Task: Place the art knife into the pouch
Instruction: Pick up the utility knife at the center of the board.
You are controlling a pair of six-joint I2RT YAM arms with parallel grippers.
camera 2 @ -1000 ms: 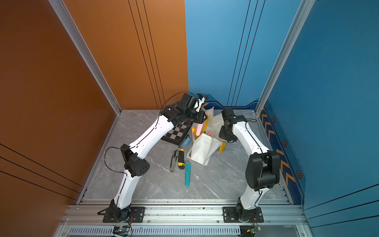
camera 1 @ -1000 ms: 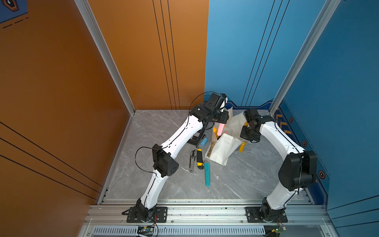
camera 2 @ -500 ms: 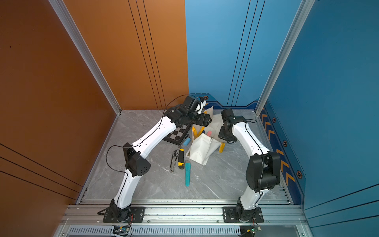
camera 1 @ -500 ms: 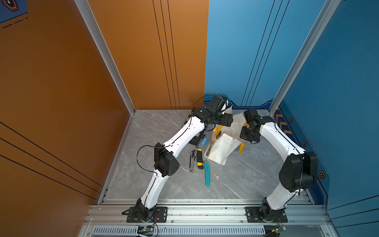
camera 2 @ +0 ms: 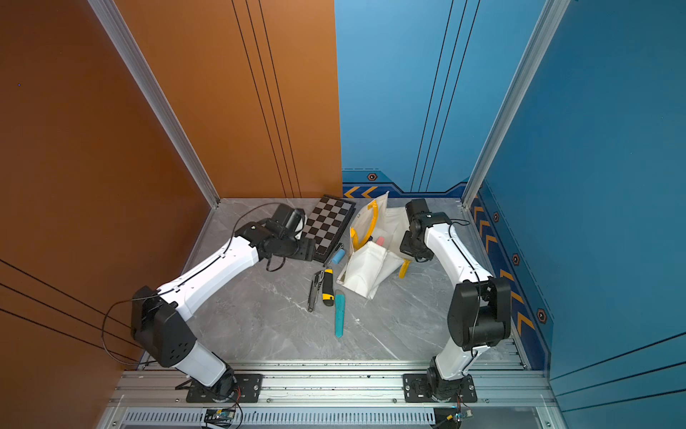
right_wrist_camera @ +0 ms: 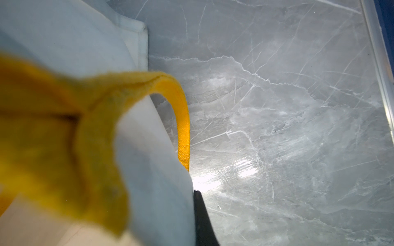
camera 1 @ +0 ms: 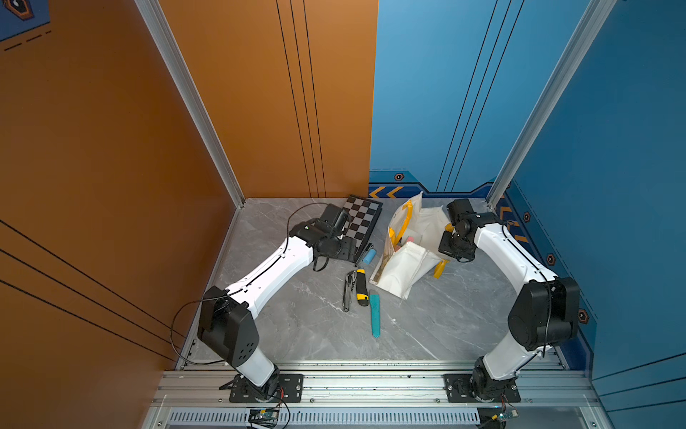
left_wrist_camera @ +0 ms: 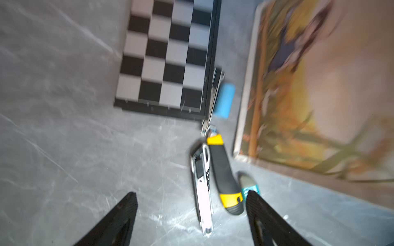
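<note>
The open left gripper comes down next until its fingers straddle the middle of the silver art knife (camera 1: 348, 291) (left_wrist_camera: 202, 191), since the art knife lies on the table below it.
The cream pouch (camera 1: 404, 269) (camera 2: 365, 271) stands open on the grey table, yellow handles up. A slim pink thing (camera 1: 410, 239) shows inside its mouth. My right gripper (camera 1: 451, 252) is shut on the pouch's right rim; in the right wrist view white cloth (right_wrist_camera: 153, 161) and a yellow handle (right_wrist_camera: 183, 127) fill the jaws. Left of the pouch lie a silver utility knife (camera 1: 348, 291) (left_wrist_camera: 202, 191), a black-and-yellow knife (camera 1: 361, 288) (left_wrist_camera: 223, 174) and a teal knife (camera 1: 375, 314). My left gripper (left_wrist_camera: 191, 202) (camera 1: 347, 249) hangs open and empty over the chessboard's near edge, behind those knives.
A black-and-white chessboard (camera 1: 362, 223) (left_wrist_camera: 166, 55) lies at the back, left of the pouch. A blue cylinder (camera 1: 369, 256) (left_wrist_camera: 225, 100) and a slim silver cutter knife (camera 1: 364, 252) lie between board and pouch. Walls close in the back and both sides.
The left gripper opened and let the pink thing go into the pouch, then drew back left and down to the chessboard's edge. The right arm has stayed put.
</note>
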